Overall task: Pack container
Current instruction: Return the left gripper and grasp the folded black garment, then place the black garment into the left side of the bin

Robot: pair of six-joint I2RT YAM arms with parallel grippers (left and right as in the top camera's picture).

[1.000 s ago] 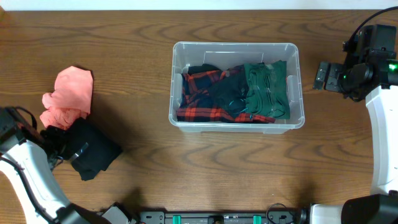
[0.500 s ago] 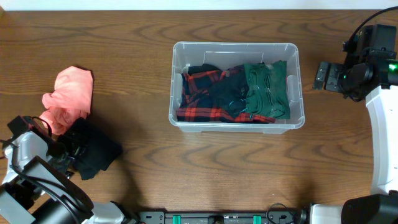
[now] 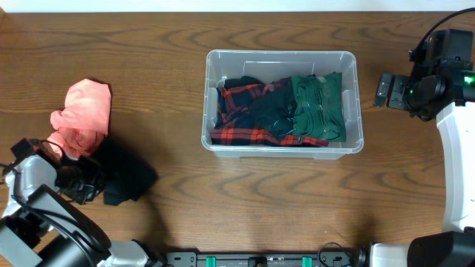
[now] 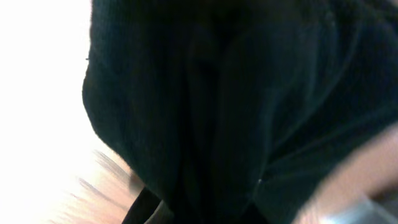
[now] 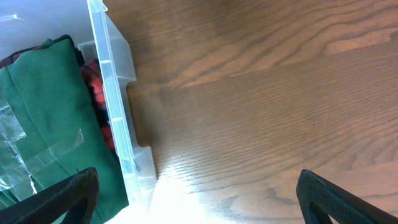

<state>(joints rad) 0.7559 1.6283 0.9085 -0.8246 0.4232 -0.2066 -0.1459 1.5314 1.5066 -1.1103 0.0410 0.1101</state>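
Observation:
My left gripper needs to raise the black garment and swing it outward to the container, over its plaid end (image 3: 239, 113), since the green garment fills the opposite end.
The clear plastic container (image 3: 282, 54) stands at the table's middle right and holds a red-and-black plaid garment (image 3: 236, 111), a dark one (image 3: 271, 110) and a green one (image 3: 319, 107). At the far left, my left gripper (image 3: 87, 185) is shut on a black garment (image 3: 128, 176), which hangs from it, lifted off the wood. That black cloth (image 4: 236, 106) fills the left wrist view and hides the fingers. My right gripper (image 3: 382, 90) hovers open just right of the container. Nothing is between its fingers (image 5: 336, 199), and the container's wall (image 5: 115, 106) is at its left.
A pink garment (image 3: 82, 111) lies crumpled on the table just beyond the black one. Bare wood (image 5: 261, 93) stretches to the right of the container. The right arm's base (image 3: 456, 170) stands along the right edge.
My left gripper has gone from open to shut on the black garment, and the cloth has bunched up and shifted slightly right. The right arm has not moved.

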